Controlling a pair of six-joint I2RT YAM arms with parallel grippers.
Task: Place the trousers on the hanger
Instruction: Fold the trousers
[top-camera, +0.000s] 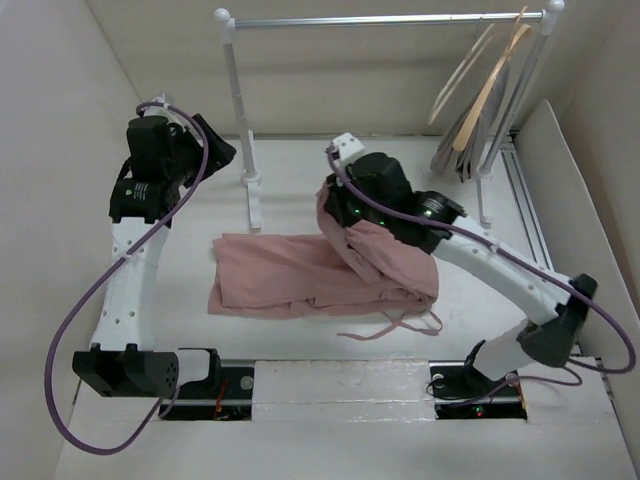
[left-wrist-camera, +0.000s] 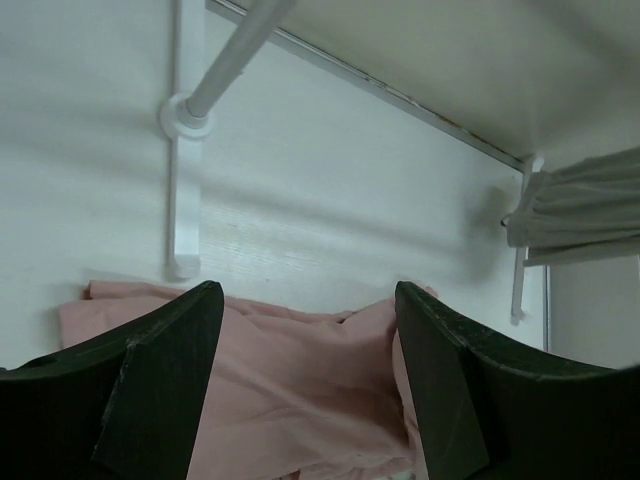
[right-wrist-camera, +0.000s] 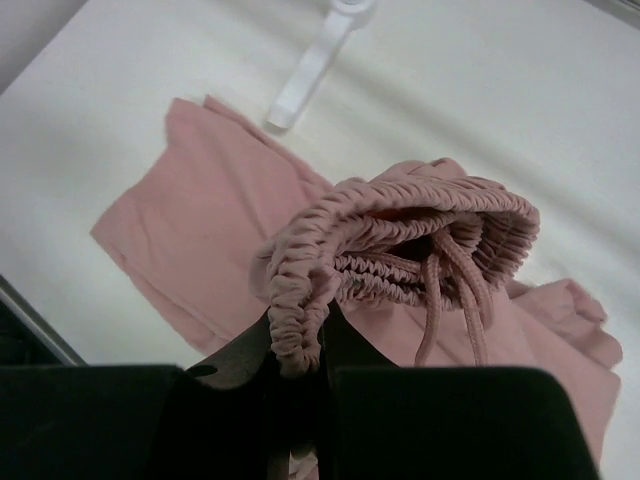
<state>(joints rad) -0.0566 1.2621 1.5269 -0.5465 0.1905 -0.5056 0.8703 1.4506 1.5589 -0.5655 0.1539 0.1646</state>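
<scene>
I will move my right gripper to the left in the top view next, lower the trousers' waist onto the leg ends and let go of it, because they lie flat there.
The dusty-pink trousers lie across the middle of the table, legs pointing left. My right gripper is shut on the gathered waist and holds it lifted above the table; the drawstrings hang from the waist opening. My left gripper is open and empty, raised at the far left, above the trousers' leg ends. The thin pale cream hanger hangs at the right end of the rail, well away from both grippers.
A white clothes rail spans the back, with its left post and foot just behind the trousers. A broader tan wooden hanger with a grey garment hangs by the right post. White walls enclose the table.
</scene>
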